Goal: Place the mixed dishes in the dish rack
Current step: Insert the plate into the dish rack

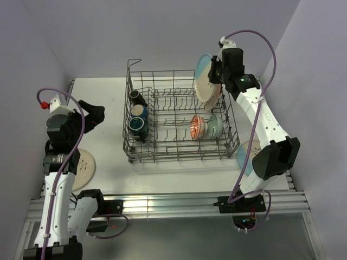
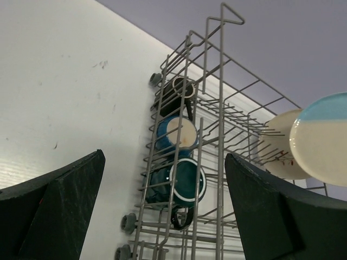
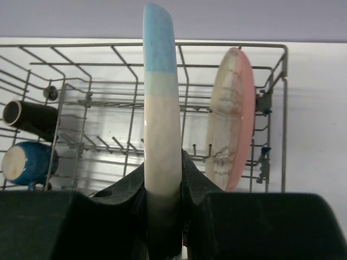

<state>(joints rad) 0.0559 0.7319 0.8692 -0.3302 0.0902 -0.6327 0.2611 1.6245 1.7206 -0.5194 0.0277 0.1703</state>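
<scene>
The rack's free wires beside the cream and pink plate lie below, so my right gripper needs to go down, set the upright cream and light blue plate in them and release it.
My right gripper (image 1: pixel 216 70) (image 3: pixel 162 181) is shut on the rim of a cream and light blue plate (image 1: pixel 203 64) (image 3: pixel 161 97), held on edge above the far right of the dish rack (image 1: pixel 179 155) (image 3: pixel 217 45). A cream and pink plate (image 1: pixel 208 89) (image 3: pixel 234 124) stands in the tines beside it. Black (image 1: pixel 136 98), blue (image 1: pixel 139 111) and teal (image 1: pixel 135 126) mugs lie along the rack's left side. Orange-red (image 1: pixel 198 127) and pale green (image 1: pixel 214 126) bowls sit at its front right. My left gripper (image 1: pixel 95 116) (image 2: pixel 162 216) stands open and empty left of the rack.
One plate (image 1: pixel 85 166) lies flat on the white table near my left arm. Another plate (image 1: pixel 245 157) lies at the right edge, partly hidden by my right arm. Purple walls close in the back and sides. A raised wire loop (image 2: pixel 230 13) tops the rack's far left corner.
</scene>
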